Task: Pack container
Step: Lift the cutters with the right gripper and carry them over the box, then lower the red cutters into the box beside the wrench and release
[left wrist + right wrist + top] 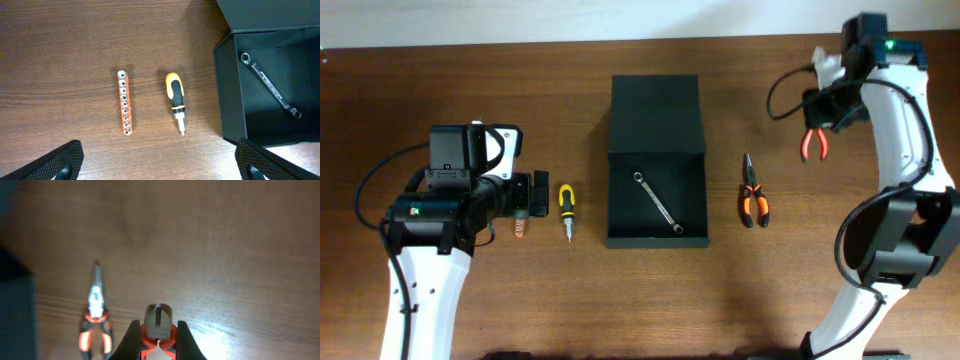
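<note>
The cutters go over to the container's open inside, to the left in the overhead view, next. My right gripper lowers them by the wrench and releases.
The dark container stands open at the table's middle, its flap lid folded back. A silver wrench lies inside; the left wrist view shows the container and wrench too. My left gripper is open and empty, above the table near a yellow-black screwdriver and an orange bit holder. My right gripper is shut on red-handled cutters, held above the table at the far right.
Black-orange needle-nose pliers lie on the table just right of the container. The container's dark wall shows at the left edge of the right wrist view. The table is brown wood.
</note>
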You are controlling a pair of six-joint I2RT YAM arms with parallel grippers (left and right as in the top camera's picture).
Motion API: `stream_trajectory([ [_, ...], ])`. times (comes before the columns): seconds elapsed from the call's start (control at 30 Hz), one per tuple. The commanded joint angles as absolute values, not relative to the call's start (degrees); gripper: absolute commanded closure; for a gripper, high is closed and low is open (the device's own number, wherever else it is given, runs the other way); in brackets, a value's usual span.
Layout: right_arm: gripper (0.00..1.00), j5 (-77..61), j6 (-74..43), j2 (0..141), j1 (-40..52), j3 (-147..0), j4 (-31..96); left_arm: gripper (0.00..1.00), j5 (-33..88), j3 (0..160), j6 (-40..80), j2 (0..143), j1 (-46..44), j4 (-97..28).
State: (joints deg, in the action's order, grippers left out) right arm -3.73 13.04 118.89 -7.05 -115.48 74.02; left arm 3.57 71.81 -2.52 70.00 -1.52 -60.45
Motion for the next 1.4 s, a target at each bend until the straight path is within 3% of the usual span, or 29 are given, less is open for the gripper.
stream_trajectory([
  [0.0, 0.96, -6.0, 12.3, 118.8, -2.8, -123.3, 76.7, 0.01, 3.1, 72.9, -2.2, 70.1, -1.4, -60.5],
  [0.27, 0.96, -5.8, 12.6, 118.8, 9.5, -131.7, 81.3, 0.01, 1.0, 72.9, -2.2, 70.1, -1.4, -60.5],
  [0.7, 0.96, -5.4, 13.5, 118.8, 28.2, -131.7, 83.9, 0.01, -0.1, 72.9, -2.2, 70.1, -1.4, -60.5],
  [0.9, 0.96, -5.4, 14.9, 118.8, 31.4, -130.0, 83.6, 0.01, -0.1, 72.9, -2.2, 70.1, -1.4, -60.5],
  [1.37, 0.94, -9.6, 14.5, 118.8, 31.5, -111.2, 74.5, 0.01, -1.6, 72.9, -2.2, 70.1, -1.4, -60.5],
])
